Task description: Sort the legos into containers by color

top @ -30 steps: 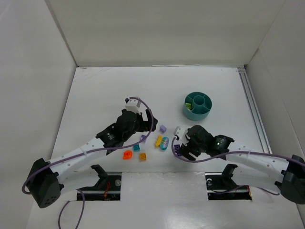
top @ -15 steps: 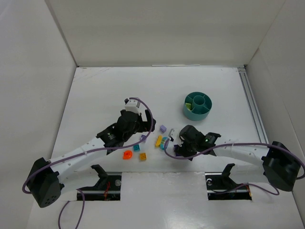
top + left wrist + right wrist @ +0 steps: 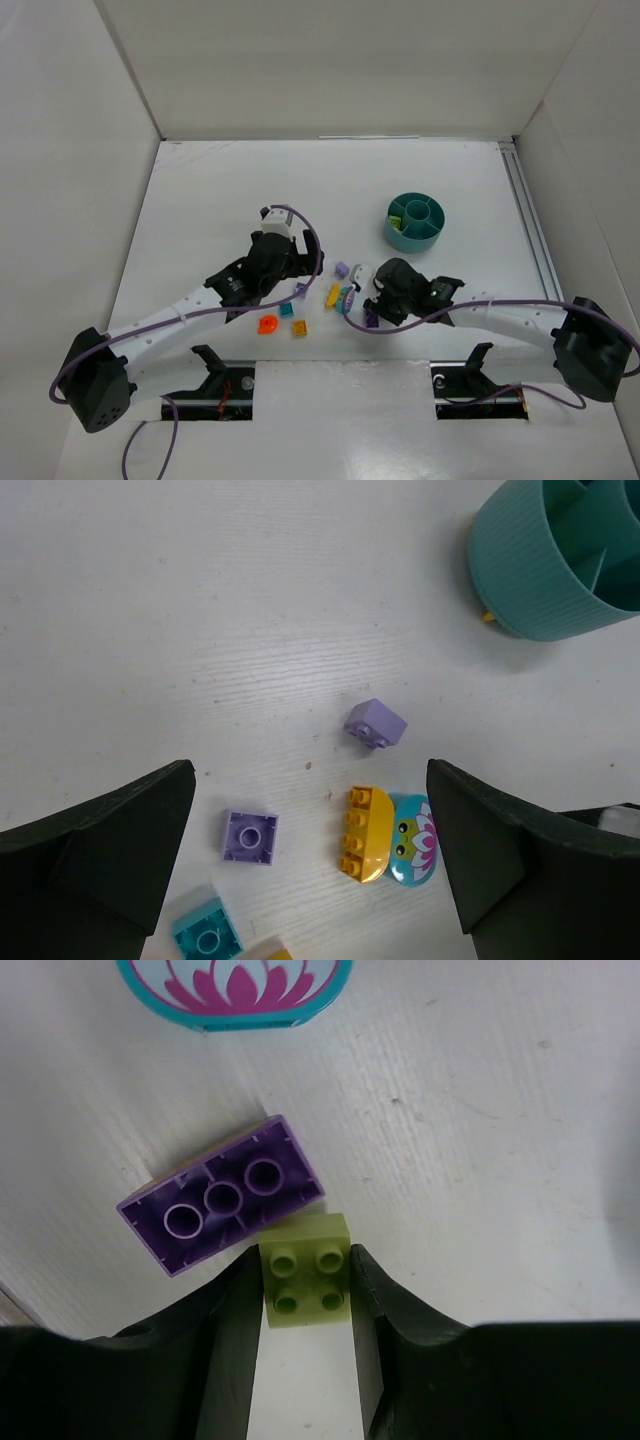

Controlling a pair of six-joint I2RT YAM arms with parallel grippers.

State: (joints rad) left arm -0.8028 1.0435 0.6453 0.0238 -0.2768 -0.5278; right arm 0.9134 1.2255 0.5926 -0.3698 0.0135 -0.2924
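Observation:
My right gripper needs to lift the pale green brick outward over the section of the teal cup (image 3: 414, 221) that has a green brick in it, then lower the pale green brick.
My right gripper (image 3: 305, 1285) is shut on a pale green brick (image 3: 305, 1270), one finger pressed against each side, low over the table. A dark purple brick (image 3: 220, 1210) lies upside down touching the green one, and the oval blue brick (image 3: 235, 990) is just beyond. From above, my right gripper (image 3: 368, 305) sits beside the brick cluster. My left gripper (image 3: 310, 770) hangs open over a purple square (image 3: 249, 836), a yellow brick (image 3: 367, 833), the oval blue brick (image 3: 410, 840) and a small purple brick (image 3: 375, 723). The teal cup (image 3: 414, 221) stands to the back right.
A teal brick (image 3: 286, 310), a round orange brick (image 3: 267, 324) and an orange-yellow brick (image 3: 299, 328) lie near the front by the left arm. White walls surround the table. The cup (image 3: 560, 560) shows at the top right of the left wrist view.
My right gripper moved left into the brick cluster and closed its fingers onto the pale green brick. The left arm stayed still and open.

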